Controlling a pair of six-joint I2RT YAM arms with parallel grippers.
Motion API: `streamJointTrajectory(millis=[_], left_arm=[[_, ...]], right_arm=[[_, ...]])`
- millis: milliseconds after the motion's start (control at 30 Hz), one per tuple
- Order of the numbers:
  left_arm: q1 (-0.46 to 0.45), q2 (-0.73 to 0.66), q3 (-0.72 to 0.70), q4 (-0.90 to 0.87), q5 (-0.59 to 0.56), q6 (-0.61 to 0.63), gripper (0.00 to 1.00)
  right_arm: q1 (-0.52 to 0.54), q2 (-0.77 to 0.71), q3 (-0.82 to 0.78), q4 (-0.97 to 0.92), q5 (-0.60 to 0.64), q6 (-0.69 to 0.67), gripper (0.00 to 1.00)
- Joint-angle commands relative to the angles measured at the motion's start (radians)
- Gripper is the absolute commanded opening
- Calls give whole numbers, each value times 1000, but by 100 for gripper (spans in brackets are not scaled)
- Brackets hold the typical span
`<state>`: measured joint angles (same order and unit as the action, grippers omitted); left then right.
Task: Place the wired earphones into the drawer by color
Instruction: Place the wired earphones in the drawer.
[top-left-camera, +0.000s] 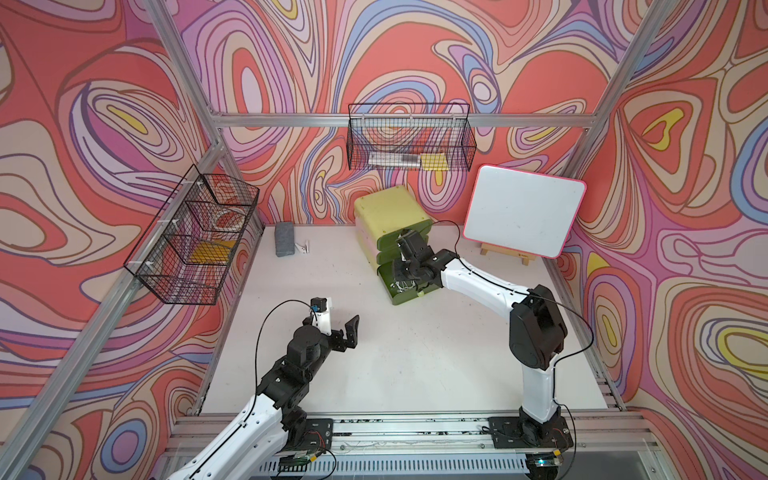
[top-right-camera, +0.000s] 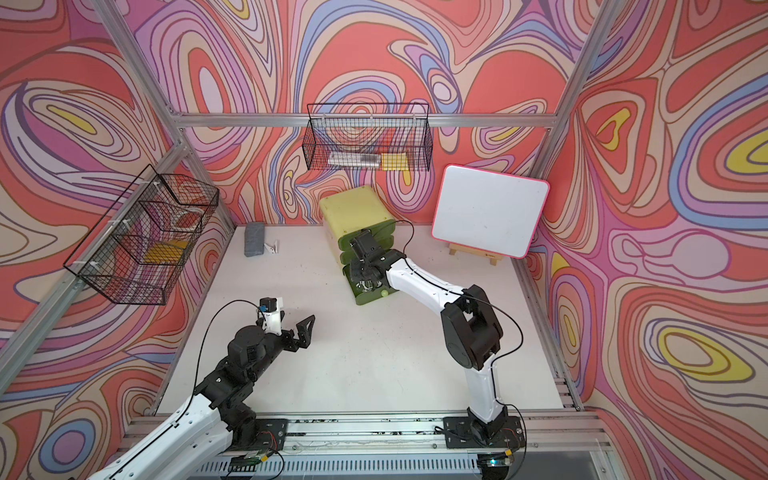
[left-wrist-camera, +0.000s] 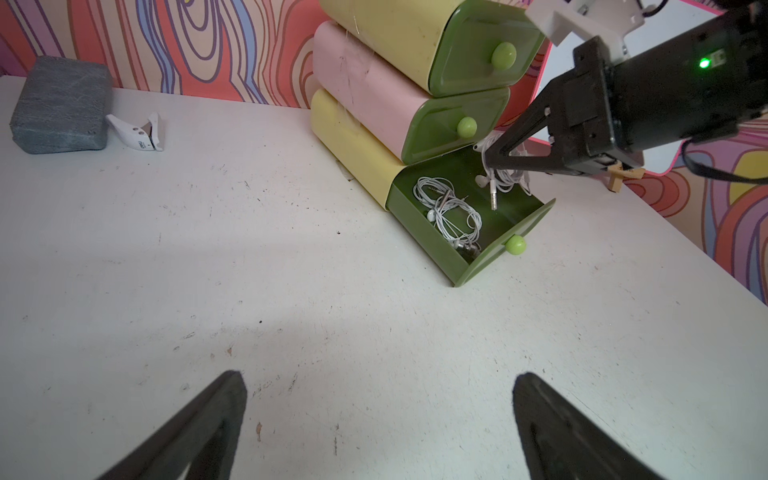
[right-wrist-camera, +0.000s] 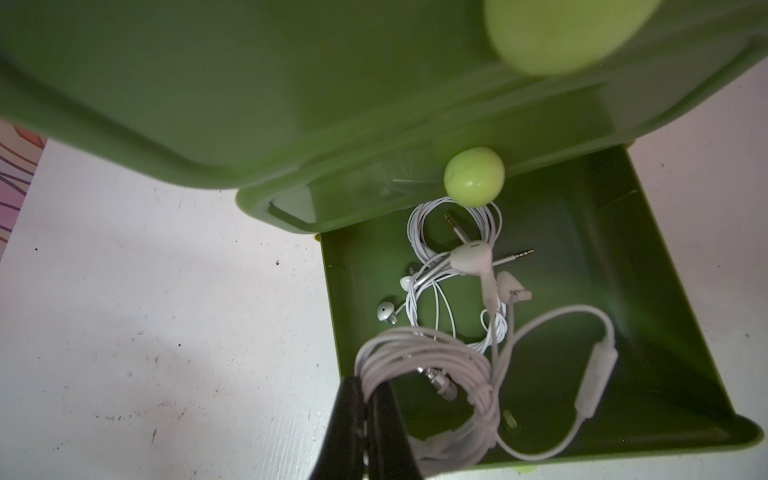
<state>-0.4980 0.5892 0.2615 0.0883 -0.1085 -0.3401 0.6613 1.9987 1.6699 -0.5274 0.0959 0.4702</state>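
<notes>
My right gripper lowers the coil onto the white tangle in the green drawer (top-left-camera: 404, 284) (right-wrist-camera: 436, 297) just below the gripper and releases it next, as both are white.
The stacked drawer unit (top-left-camera: 386, 212) stands at the back of the table, its upper two drawers closed. Its green bottom drawer (left-wrist-camera: 511, 226) is pulled out. Two coils of white wired earphones (left-wrist-camera: 449, 212) lie inside it. My right gripper (right-wrist-camera: 365, 386) is shut on a third coil of white earphones (right-wrist-camera: 424, 349), which hangs just above the drawer's floor (right-wrist-camera: 623, 270). In both top views the right gripper (top-left-camera: 405, 284) (top-right-camera: 365, 282) reaches down into that drawer. My left gripper (left-wrist-camera: 380, 382) (top-left-camera: 349, 332) hovers open over the bare table, well short of the drawers, holding nothing.
A grey block (top-left-camera: 284, 244) and a white clip (top-left-camera: 302, 248) lie at the back left. A pink-rimmed whiteboard on an easel (top-left-camera: 523, 212) stands at the back right. Wire baskets hang on the back wall (top-left-camera: 409, 141) and the left wall (top-left-camera: 195, 237).
</notes>
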Motion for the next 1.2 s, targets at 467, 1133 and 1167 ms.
streamJointTrajectory(millis=[467,1133,1167], left_arm=[[-4,-20,-1,-24,17,21,99],[-4,134,310,-184,89,-113,99],[-5,166,347,-201,90,-121,99]], right_arm=[[-29,-21,-51,65,19,-12,41],[-38,-478,-601,231,69,-95,60],[-38,-494,-627,249,68,-100,62]])
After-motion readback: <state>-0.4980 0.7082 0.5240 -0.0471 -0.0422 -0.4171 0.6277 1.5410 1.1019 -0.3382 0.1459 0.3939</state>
